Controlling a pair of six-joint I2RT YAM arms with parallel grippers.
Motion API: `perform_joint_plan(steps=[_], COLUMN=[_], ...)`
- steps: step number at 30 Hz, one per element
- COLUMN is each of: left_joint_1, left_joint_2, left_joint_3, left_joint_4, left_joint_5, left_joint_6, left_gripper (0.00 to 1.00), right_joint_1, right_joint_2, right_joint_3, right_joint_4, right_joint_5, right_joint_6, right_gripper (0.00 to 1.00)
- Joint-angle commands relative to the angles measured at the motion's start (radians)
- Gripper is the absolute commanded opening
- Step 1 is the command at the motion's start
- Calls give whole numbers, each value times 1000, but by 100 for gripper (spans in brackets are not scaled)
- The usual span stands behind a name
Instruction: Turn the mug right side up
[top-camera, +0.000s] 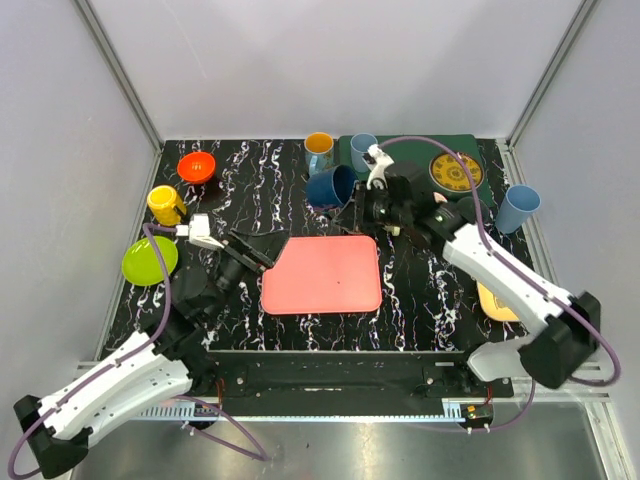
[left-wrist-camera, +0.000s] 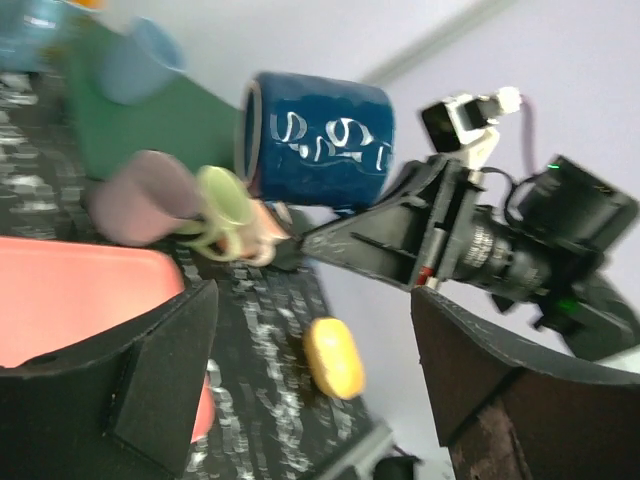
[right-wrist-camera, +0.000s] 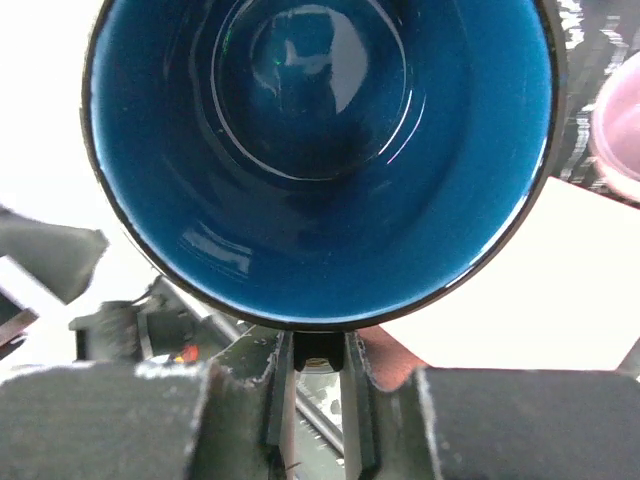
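I need to turn my right gripper fingers-down next and lower the mug onto the bare part of the table beyond the pink mat to release it, because the mug's opening still faces sideways.
The dark blue mug (top-camera: 331, 186) is held in the air on its side above the table's back middle. My right gripper (top-camera: 352, 205) is shut on its handle. In the right wrist view the mug's mouth (right-wrist-camera: 320, 150) faces the camera, and the handle sits pinched between the fingers of the right gripper (right-wrist-camera: 320, 355). The left wrist view shows the mug's patterned side (left-wrist-camera: 320, 135) off the table. My left gripper (top-camera: 255, 255) is open and empty, high over the table just left of the pink mat; its jaws (left-wrist-camera: 312, 340) stand wide apart.
A pink mat (top-camera: 322, 273) lies in the centre. A red bowl (top-camera: 197, 166), yellow mug (top-camera: 165, 204) and green plate (top-camera: 150, 260) are on the left. An orange cup (top-camera: 319, 146) is at the back middle, and a light blue cup (top-camera: 362, 148), green board (top-camera: 470, 145) and blue cup (top-camera: 518, 208) are further right.
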Motion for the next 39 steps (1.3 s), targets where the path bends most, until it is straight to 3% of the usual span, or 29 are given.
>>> perform_joint_plan(steps=[1,9,19,34,36,39], left_joint_1=[3,5,7,8,7,7], left_joint_2=[-31,23,1,35,33,30], left_joint_3=[94,160,187,177,174,172], left_joint_4=[-471,-686,-749,-795,-800,-801], left_joint_5=[-343,-488,-574,-569,-568,-563], left_joint_6=[61,46,12,-32,-34,-40], left_gripper=[79,80,82,82,83,84], right_joint_1=[7,64,81,73,73,71], right_joint_2=[122,465,778,941,942,932], right_joint_3=[165,457,692,801,793,775], right_joint_4=[-95,-247,-348,-446,-450,-448], right_joint_5=[186,339,425,525,524,516], right_joint_6=[-114,-174,-180,-216,-216,-220], right_gripper=[0,0,0,0,5,32])
